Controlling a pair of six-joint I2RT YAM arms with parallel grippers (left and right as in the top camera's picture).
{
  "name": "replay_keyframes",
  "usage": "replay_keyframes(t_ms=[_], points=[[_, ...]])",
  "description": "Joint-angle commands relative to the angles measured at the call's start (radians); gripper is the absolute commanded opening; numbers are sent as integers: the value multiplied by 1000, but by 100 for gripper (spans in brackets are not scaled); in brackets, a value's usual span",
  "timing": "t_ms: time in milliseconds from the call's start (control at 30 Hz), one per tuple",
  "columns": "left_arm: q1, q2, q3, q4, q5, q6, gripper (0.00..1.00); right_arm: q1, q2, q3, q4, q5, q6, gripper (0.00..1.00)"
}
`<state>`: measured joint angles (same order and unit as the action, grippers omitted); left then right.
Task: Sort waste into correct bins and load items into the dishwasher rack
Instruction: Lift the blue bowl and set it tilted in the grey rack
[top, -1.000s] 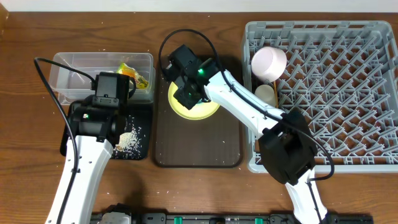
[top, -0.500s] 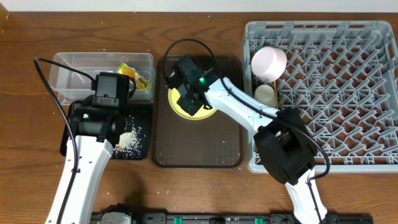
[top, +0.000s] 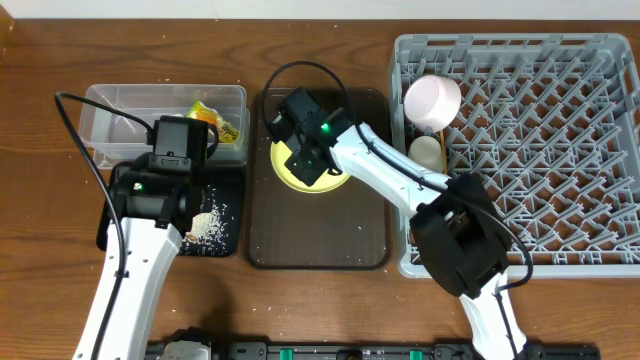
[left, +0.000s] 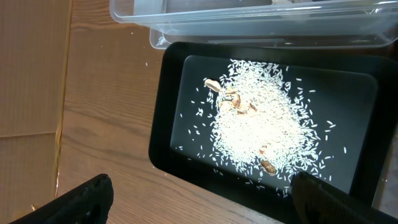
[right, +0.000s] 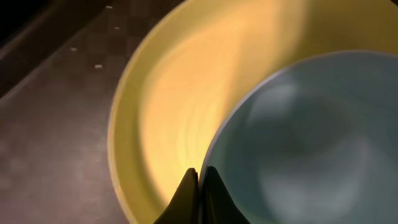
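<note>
I will carry the bowl up and to the right in the overhead view with my right gripper, tilt it and release it beside the white bowl, where rack slots are empty.
In the right wrist view my right gripper (right: 200, 182) is shut on the rim of the light blue bowl (right: 311, 143), one finger inside it and one outside. The bowl sits in the yellow plate (right: 168, 106). From overhead, the right gripper (top: 305, 150) covers the bowl, and the plate (top: 288, 175) lies on the brown serving tray (top: 320, 230). My left gripper (left: 202, 202) hangs open over the near edge of the black tray (left: 168, 118), which holds loose rice (left: 261, 124). The clear tub (top: 115, 105) holds the snack wrapper (top: 215, 120).
The grey dishwasher rack (top: 560, 150) fills the right side, with a white bowl (top: 432, 100) and a small white cup (top: 427, 152) at its left edge. A few brown bits (left: 233, 102) lie among the rice. The tub (left: 249, 18) borders the black tray's far side.
My right gripper shifted slightly toward the front right over the plate and closed its jaws on the blue bowl's rim. The left arm stayed still.
</note>
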<state>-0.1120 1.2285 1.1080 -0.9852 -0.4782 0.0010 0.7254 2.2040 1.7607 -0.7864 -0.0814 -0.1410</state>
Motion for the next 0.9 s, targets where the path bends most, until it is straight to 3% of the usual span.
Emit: replay_keyframes(t_ms=[0,333,600,867], points=[[4,1,9,-2,-13,6,94,-8,-98,24,-16,-113,40,1],[4,1,9,-2,-13,6,94,-159,-380,24,-116,-329,61,1],[4,1,9,-2,-13,6,94,-432,-488,23,-314,-774,95,1],[4,1,9,-2,-12,6,94,-649,-487,15,-579,-1050,-156,1]])
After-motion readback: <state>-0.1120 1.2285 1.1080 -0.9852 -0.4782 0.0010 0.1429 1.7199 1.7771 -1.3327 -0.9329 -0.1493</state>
